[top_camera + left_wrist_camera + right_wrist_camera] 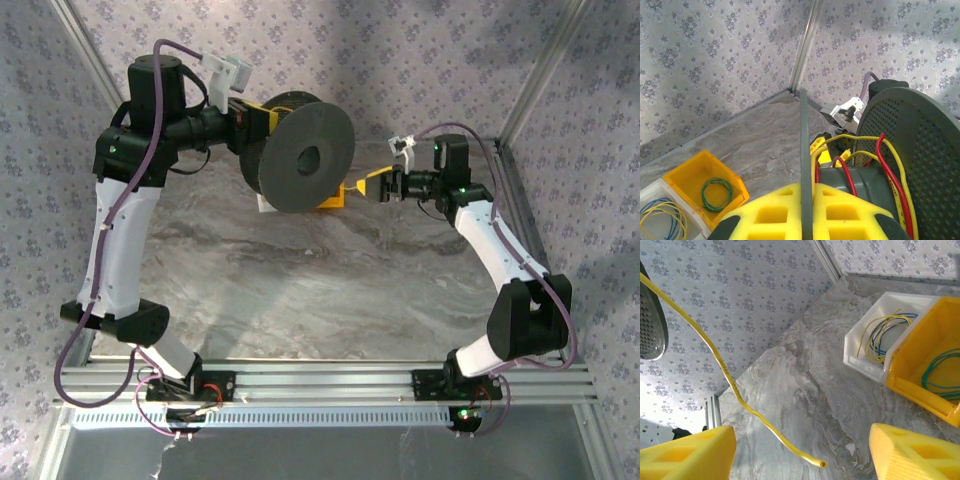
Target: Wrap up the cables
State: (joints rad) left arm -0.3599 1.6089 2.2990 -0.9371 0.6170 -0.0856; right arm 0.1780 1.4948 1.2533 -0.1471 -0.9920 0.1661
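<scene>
I need to move my right gripper gently a little toward the spool next and close its fingers on the yellow cable's end (819, 461), because that end hangs loose between them.
My left gripper (806, 200) is shut on the thin flange edge of the dark grey spool (920, 150), which it holds in the air at the back of the table (300, 155). Yellow cables (860, 137) and a red cable (886, 160) are wound around the spool's hub. My right gripper (802, 450) is open just right of the spool (362, 186). A yellow cable (715, 352) runs down from the spool's rim. Its free end hangs loose between the yellow fingers (695, 455) and touches neither of them.
A white bin (855, 352) holds blue and yellow wire coils. Beside it a yellow bin (912, 385) holds a green coil (716, 194). Both stand on the marble table under the spool. Aluminium frame posts and patterned walls close off the back and sides.
</scene>
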